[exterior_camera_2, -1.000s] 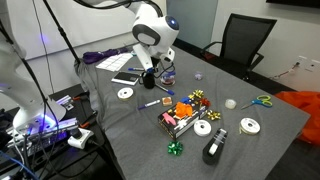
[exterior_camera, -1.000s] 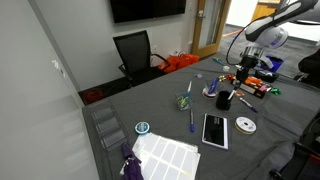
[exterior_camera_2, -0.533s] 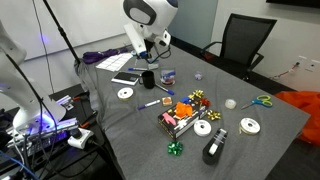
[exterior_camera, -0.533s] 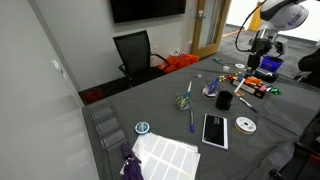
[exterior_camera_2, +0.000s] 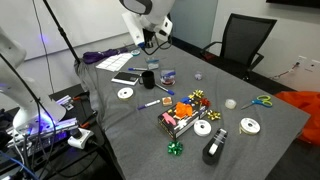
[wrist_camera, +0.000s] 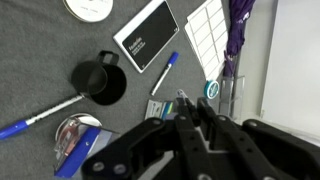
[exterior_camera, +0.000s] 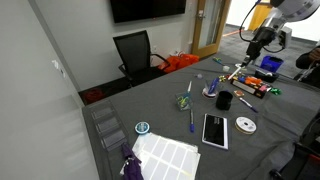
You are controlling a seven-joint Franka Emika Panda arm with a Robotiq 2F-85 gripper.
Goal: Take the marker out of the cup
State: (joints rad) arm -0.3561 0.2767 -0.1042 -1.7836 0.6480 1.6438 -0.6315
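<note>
The marker travels high away from the cup in my gripper next, past the glass tumbler toward the office chair, where grey table lies open (exterior_camera: 171, 87).
The small black cup (exterior_camera: 224, 100) stands on the grey table; it also shows in the other exterior view (exterior_camera_2: 148, 78) and in the wrist view (wrist_camera: 100, 80), where no marker shows inside it. My gripper (exterior_camera: 257, 42) hangs high above the table, well clear of the cup, also seen in the other exterior view (exterior_camera_2: 150, 36). In the wrist view the fingers (wrist_camera: 186, 108) are closed on a thin white marker (wrist_camera: 181, 98) whose grey tip sticks out between them.
A clear square holder with scissors (exterior_camera: 185, 101), a black tablet (exterior_camera: 215, 129), a ribbon spool (exterior_camera: 245, 124) and a white label sheet (exterior_camera: 166, 154) lie near the cup. Loose markers (wrist_camera: 164, 73) (wrist_camera: 48, 111) lie on the table. An office chair (exterior_camera: 133, 52) stands behind.
The gripper was down at the black cup one second ago. It has since risen straight up, high above the table, with the marker between its fingers.
</note>
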